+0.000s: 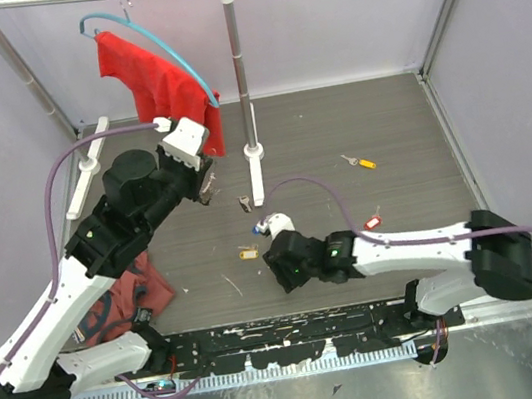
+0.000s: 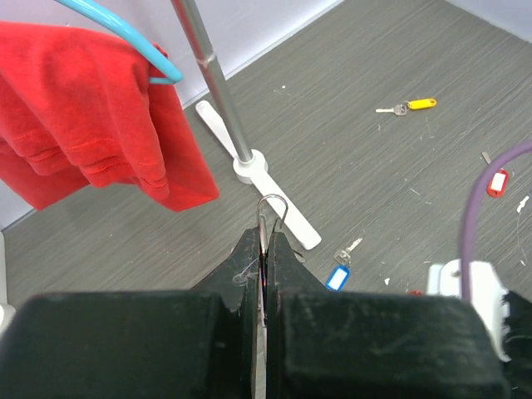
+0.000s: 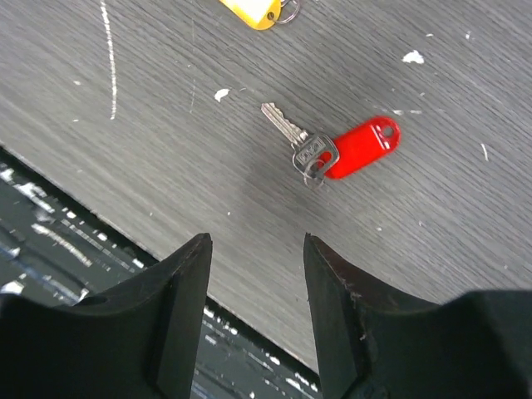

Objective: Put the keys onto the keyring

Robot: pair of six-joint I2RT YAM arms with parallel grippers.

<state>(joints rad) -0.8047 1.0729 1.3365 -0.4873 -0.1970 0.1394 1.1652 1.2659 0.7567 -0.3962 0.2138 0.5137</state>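
Note:
My right gripper will next go down and move away from my base until it gets to the small ring of the red-tagged key.
My left gripper [image 2: 268, 237] is shut on the keyring [image 2: 272, 208], a thin silver wire loop that sticks out past the fingertips. In the top view that gripper [image 1: 208, 186] hangs above the table beside the rack pole. My right gripper [image 3: 256, 245] stands open and low over the table's near edge, with nothing between its fingers. Just beyond it lies a silver key with a red tag [image 3: 332, 150]. Another red-tagged key [image 1: 372, 220] lies to the right, and a dark-tagged key [image 1: 244, 203] lies by the rack base.
A key with a yellow-brown tag [image 1: 247, 253] lies left of the right gripper [image 1: 275, 267]. A blue-tagged key [image 2: 337, 277] and a yellow-tagged key [image 1: 361, 162] lie apart on the table. The white rack [image 1: 253, 151] carries a red cloth [image 1: 151, 81] on a blue hanger.

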